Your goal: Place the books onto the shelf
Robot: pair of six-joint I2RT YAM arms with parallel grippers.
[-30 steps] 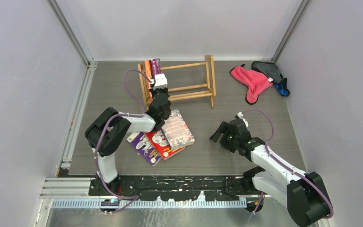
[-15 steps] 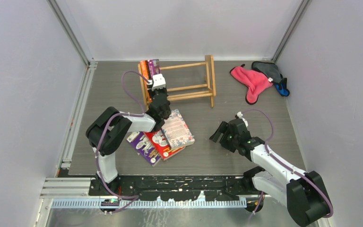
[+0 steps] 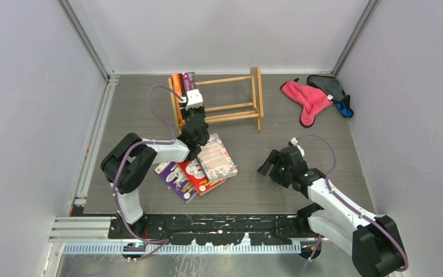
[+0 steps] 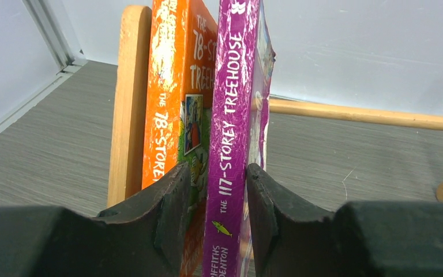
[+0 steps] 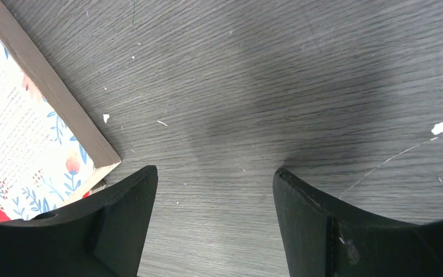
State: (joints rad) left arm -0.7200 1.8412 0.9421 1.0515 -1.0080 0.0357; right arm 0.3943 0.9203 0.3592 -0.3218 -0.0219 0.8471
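Note:
Next, my right gripper swings outward over the shelf's empty middle (image 3: 223, 103), which lies outward and to the gripper's left in the top view. Then my right gripper closes empty.
Two books stand upright at the left end of the wooden shelf (image 3: 231, 107): an orange book (image 4: 170, 86) against the end post and a purple book (image 4: 233, 144) beside it. My left gripper (image 4: 219, 170) straddles the purple book's spine, open a little, with a gap showing on its left side. From above, the left gripper (image 3: 191, 95) sits at the shelf's left end. Three more books lie overlapped on the table: a pale floral book (image 3: 216, 157), a red book (image 3: 199, 173) and a purple book (image 3: 173, 176). My right gripper (image 5: 214, 171) is open and empty over bare table, just right of the pale book (image 5: 29, 144).
A pink cloth (image 3: 308, 98), a grey cloth (image 3: 329, 86) and a small blue item (image 3: 344, 108) lie at the back right. The shelf's middle and right sections hold nothing. Walls close the table in on three sides.
My left jaws have parted from the purple book, which stays standing on the shelf. The right arm has shifted only slightly.

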